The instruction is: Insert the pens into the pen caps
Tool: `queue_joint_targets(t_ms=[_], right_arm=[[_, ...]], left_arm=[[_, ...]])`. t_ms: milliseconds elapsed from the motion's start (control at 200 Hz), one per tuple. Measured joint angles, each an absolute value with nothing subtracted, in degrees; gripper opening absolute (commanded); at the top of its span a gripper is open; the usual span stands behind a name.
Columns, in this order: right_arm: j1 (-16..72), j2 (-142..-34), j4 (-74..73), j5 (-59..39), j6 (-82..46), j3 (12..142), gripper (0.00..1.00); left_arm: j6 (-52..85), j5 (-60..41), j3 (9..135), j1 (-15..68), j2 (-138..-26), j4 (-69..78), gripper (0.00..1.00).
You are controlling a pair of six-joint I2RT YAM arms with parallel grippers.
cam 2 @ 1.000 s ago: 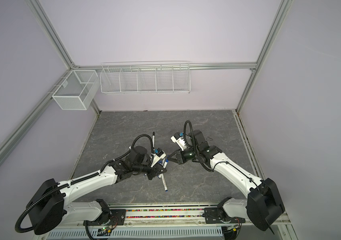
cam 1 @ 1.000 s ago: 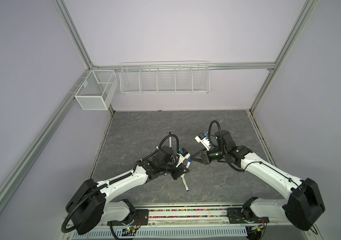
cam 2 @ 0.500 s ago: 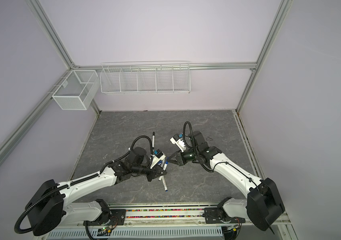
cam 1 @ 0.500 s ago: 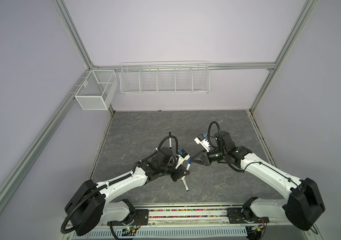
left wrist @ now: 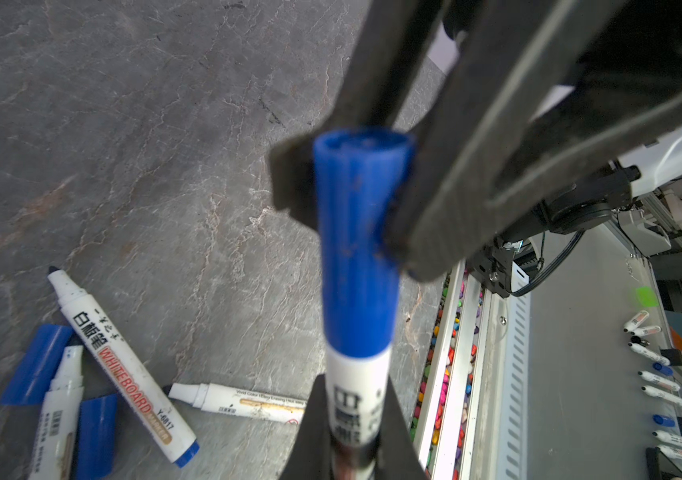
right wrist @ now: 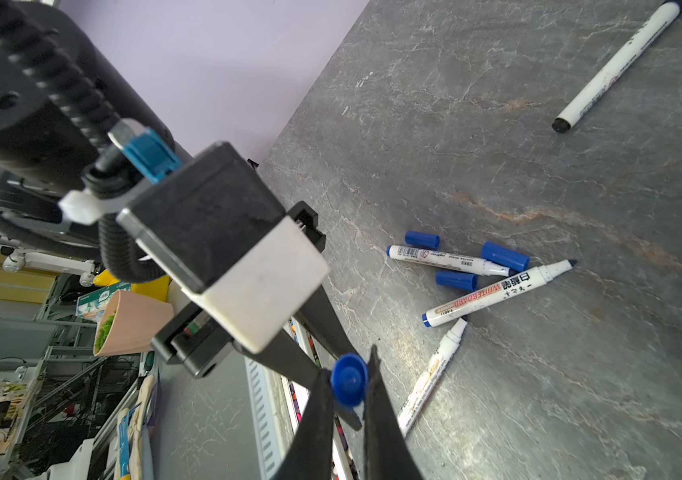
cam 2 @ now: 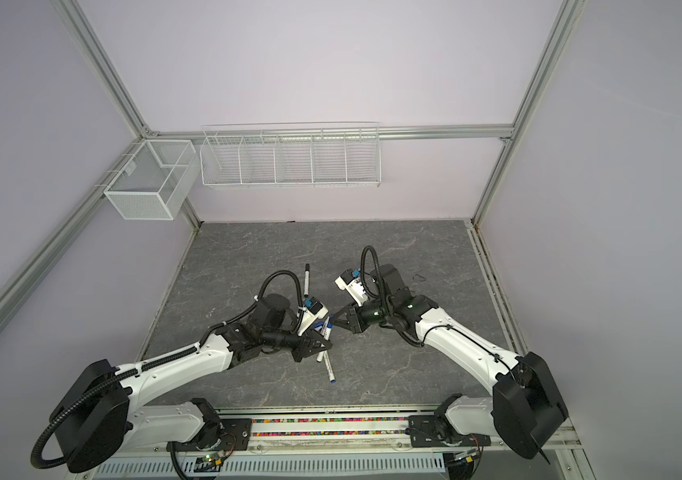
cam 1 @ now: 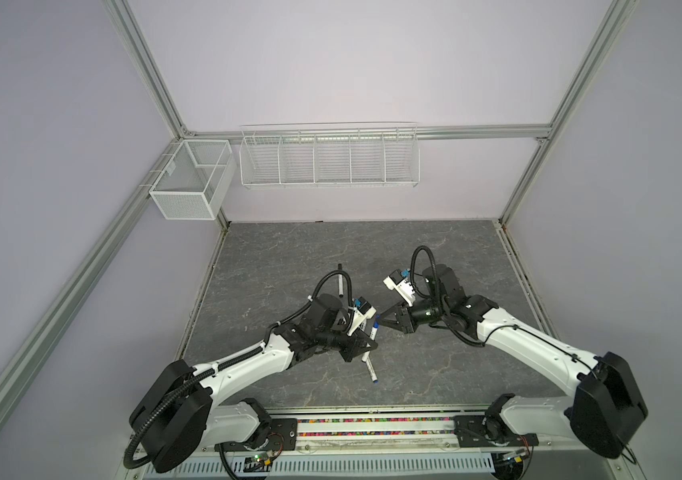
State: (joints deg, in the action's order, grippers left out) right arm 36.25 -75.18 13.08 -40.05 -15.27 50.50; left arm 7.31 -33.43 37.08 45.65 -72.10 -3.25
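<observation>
I should next swing my left gripper outward and down and release the body of the white pen on the bare table (cam 2: 316,284) beside the black-capped pen, as the blue cap already covers the white pen's tip.
A white pen (left wrist: 357,374) with a blue pen cap (left wrist: 356,249) over its tip hangs above the table's middle. My left gripper (left wrist: 354,388) is shut on the barrel. My right gripper (right wrist: 348,373) is shut on the cap (right wrist: 348,384), its fingers (left wrist: 435,208) on either side. In both top views the two grippers (cam 1: 367,344) (cam 1: 381,322) meet tip to tip. On the table lie three uncapped pens (right wrist: 497,293) (right wrist: 447,258) (right wrist: 428,374) and three loose blue caps (right wrist: 422,240) (right wrist: 505,256) (right wrist: 455,280).
A black-capped pen (cam 1: 340,280) lies alone farther back. A pen (cam 2: 328,368) pokes out below the left gripper toward the front rail (cam 1: 372,426). Two white wire baskets (cam 1: 329,158) (cam 1: 189,183) hang on the walls, one at the back and one on the left.
Both grippers keep their holds and stay together at the middle; the left wrist only shifts slightly.
</observation>
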Motion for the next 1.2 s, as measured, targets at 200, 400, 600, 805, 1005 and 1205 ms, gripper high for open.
queue_joint_targets(t_ms=[200,400,600,805,1005,1205], right_arm=[[36.6,-76.2,10.3,-37.8,-15.4,50.9,0.1],[36.6,-76.5,7.2,-36.2,-17.5,50.5,0.33],[34.8,-73.8,14.4,-30.7,-24.4,46.9,0.57],[32.6,-68.2,13.9,-22.2,-28.4,46.8,0.56],[32.6,-68.1,15.2,-18.3,-29.2,46.5,0.55],[32.6,-68.1,16.6,-16.2,-29.8,45.1,0.55]], left_arm=[[11.4,-33.5,35.6,44.2,-71.6,1.1,0.0],[12.6,-32.5,35.2,43.4,-71.6,2.3,0.0],[17.3,-24.5,39.2,39.0,-74.3,14.0,0.0],[19.9,-16.5,49.4,37.8,-86.2,6.6,0.0],[20.9,-11.1,62.2,33.1,-98.7,-4.0,0.0],[19.7,-7.1,72.6,31.5,-109.8,-13.6,0.0]])
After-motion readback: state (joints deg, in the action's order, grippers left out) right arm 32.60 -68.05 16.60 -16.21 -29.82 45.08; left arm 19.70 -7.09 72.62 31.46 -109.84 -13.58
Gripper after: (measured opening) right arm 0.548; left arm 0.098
